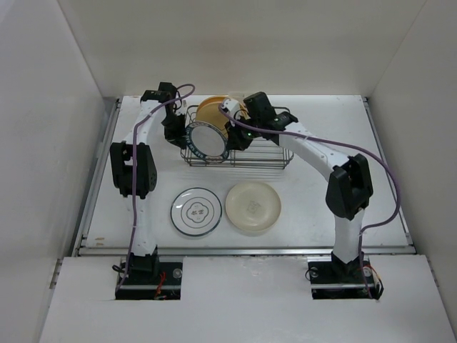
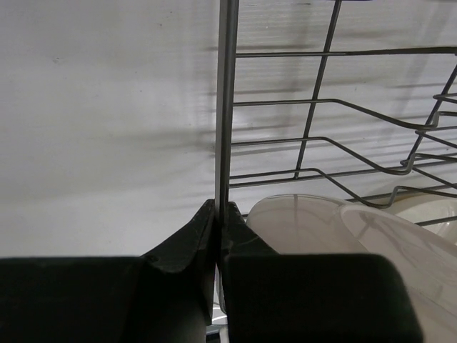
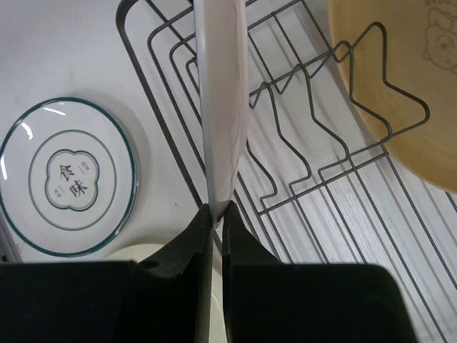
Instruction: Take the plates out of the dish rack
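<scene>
The teal-rimmed plate will next be lifted by my right gripper, which will bring it back and lower it over the ring-and-emblem plate point(image 1: 196, 211) point(image 3: 71, 178).
The dark wire dish rack point(image 1: 250, 153) stands at the back middle of the table. My left gripper point(image 1: 173, 130) is shut on an upright wire of the rack's left end point(image 2: 227, 107), its jaws point(image 2: 218, 214) pressed together round it. My right gripper point(image 1: 232, 134) is shut on the edge of the teal-rimmed white plate point(image 1: 207, 139), which stands tilted over the rack's left part and shows edge-on point(image 3: 221, 107) in the right wrist view. The yellow plate point(image 1: 213, 108) leans in the rack behind it point(image 3: 400, 71). The ring-and-emblem plate point(image 1: 196, 211) and the cream plate point(image 1: 253, 206) lie flat in front of the rack.
White walls close in the table on the left, back and right. A metal rail point(image 1: 243, 250) runs along the front edge by the arm bases. The rack's right half shows only bare wire dividers point(image 3: 300, 143). A pale plate surface point(image 2: 307, 221) lies close beside my left fingers.
</scene>
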